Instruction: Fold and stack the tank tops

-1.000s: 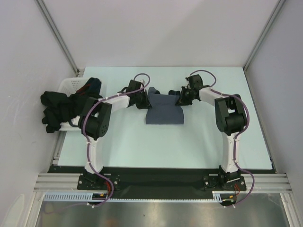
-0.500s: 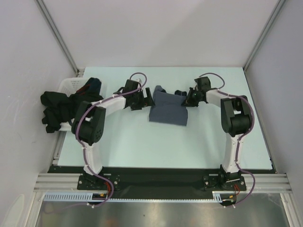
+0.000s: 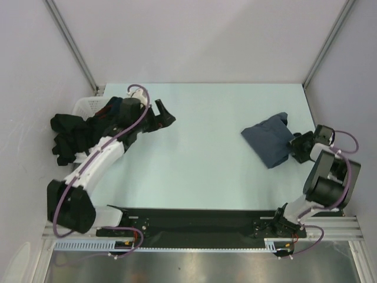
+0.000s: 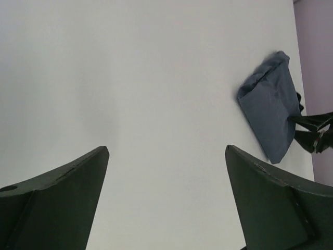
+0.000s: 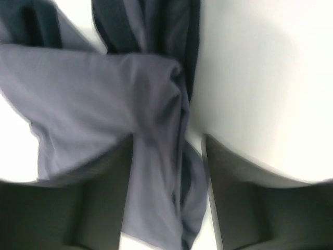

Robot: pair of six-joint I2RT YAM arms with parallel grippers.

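Observation:
My empty left gripper will swing left in the top view and down onto the black tank top (image 3: 76, 131), still heaped at the basket.
The slate blue-grey tank top (image 3: 266, 140) lies folded into a small bundle at the right of the table. It also shows far off in the left wrist view (image 4: 270, 112). My right gripper (image 3: 293, 147) is at its right edge. In the right wrist view the jaws (image 5: 166, 138) stand apart, with a fold of the blue-grey cloth (image 5: 93, 88) lying loosely between them and a gap at the right finger. My left gripper (image 3: 166, 114) hovers wide open over bare table at the left (image 4: 166, 151), holding nothing. A black tank top (image 3: 70, 132) is heaped at the far left.
A white basket (image 3: 85, 105) stands at the back left with dark clothes spilling over it, and the left arm reaches past it. Metal frame posts and walls close in the table (image 3: 200, 171) on both sides and at the back.
The right gripper carried the folded blue-grey top from the table's middle to the right, then its jaws parted. The left gripper let go, opened wide and swung back to the left.

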